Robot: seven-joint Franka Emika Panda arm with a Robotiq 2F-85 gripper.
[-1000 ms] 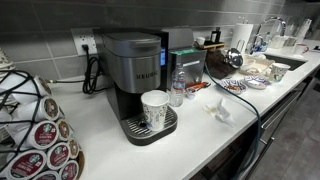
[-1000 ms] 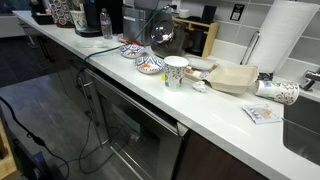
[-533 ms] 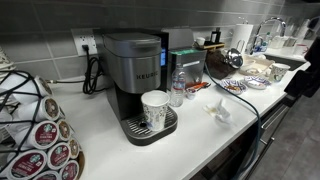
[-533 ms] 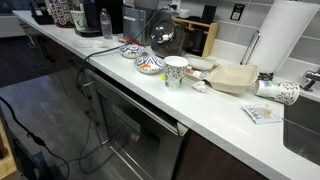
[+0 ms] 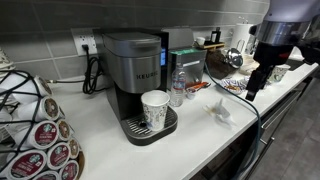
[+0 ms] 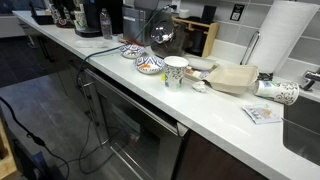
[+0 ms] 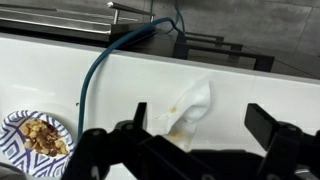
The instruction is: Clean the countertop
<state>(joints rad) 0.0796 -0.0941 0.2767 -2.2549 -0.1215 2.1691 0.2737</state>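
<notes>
My open gripper moves down toward the coffee machine next, to the crumpled white napkin below, turning until the gripper's fingers straddle the napkin's middle (image 5: 222, 112) (image 7: 187, 113).
The white countertop (image 5: 195, 140) runs from the coffee machine to the sink; it also shows in the other exterior view (image 6: 215, 108) and the wrist view (image 7: 110, 85). A crumpled white napkin with a brown stain (image 5: 220, 110) lies on it near the front edge. In the wrist view the napkin (image 7: 192, 103) lies between and just beyond my fingers. My gripper (image 5: 250, 90) hangs above the counter to the right of the napkin. It is open and empty (image 7: 205, 125). The arm does not show in the view along the oven front.
A Keurig coffee machine (image 5: 135, 70) holds a paper cup (image 5: 155, 108), with a water bottle (image 5: 177, 88) beside it. A patterned bowl with food (image 7: 35, 140) and a blue-green cable (image 7: 95, 70) lie near the gripper. More bowls (image 6: 150, 65), a cup (image 6: 176, 72) and a paper towel roll (image 6: 275, 40) stand farther along.
My arm has come into the exterior view from the right and moved left and down over the countertop toward the napkin. Nothing on the counter has moved.
</notes>
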